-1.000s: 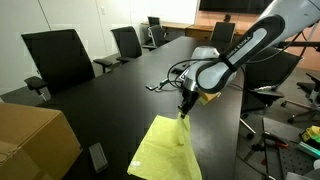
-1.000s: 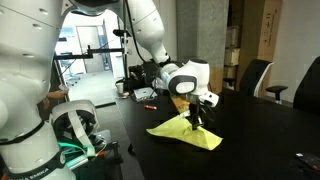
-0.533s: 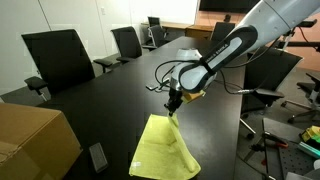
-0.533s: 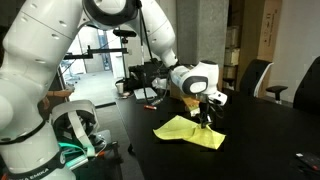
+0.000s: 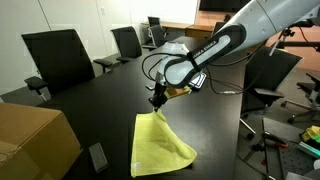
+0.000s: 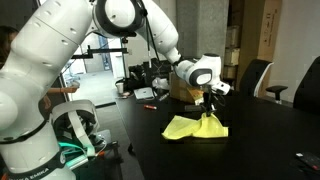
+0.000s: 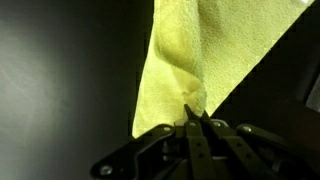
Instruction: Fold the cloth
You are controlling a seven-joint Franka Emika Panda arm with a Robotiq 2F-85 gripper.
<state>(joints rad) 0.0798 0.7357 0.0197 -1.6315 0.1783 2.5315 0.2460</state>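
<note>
My gripper carries the cloth's raised corner outward toward the cloth's outer edge (image 5: 138, 119) (image 7: 142, 127) next and releases it there, since it is still short of that edge.
The cloth (image 5: 158, 143) is lime yellow and lies partly on the black table, with one corner lifted. My gripper (image 5: 157, 104) is shut on that raised corner and holds it above the tabletop. In an exterior view the cloth (image 6: 196, 126) hangs bunched below the gripper (image 6: 209, 109). The wrist view shows the cloth (image 7: 195, 55) spreading away from the pinched corner between my closed fingers, the gripper (image 7: 193, 117) at the bottom of the picture.
A brown cardboard box (image 5: 35, 140) sits at the table's near corner. Black office chairs (image 5: 58, 55) line the far edge of the table (image 5: 100, 100). Small items and cables (image 6: 145, 95) lie behind the arm.
My gripper has carried the held cloth corner across the table, to the left in one exterior view and to the right in the other. The cloth has been dragged along and its lifted part now overlaps more.
</note>
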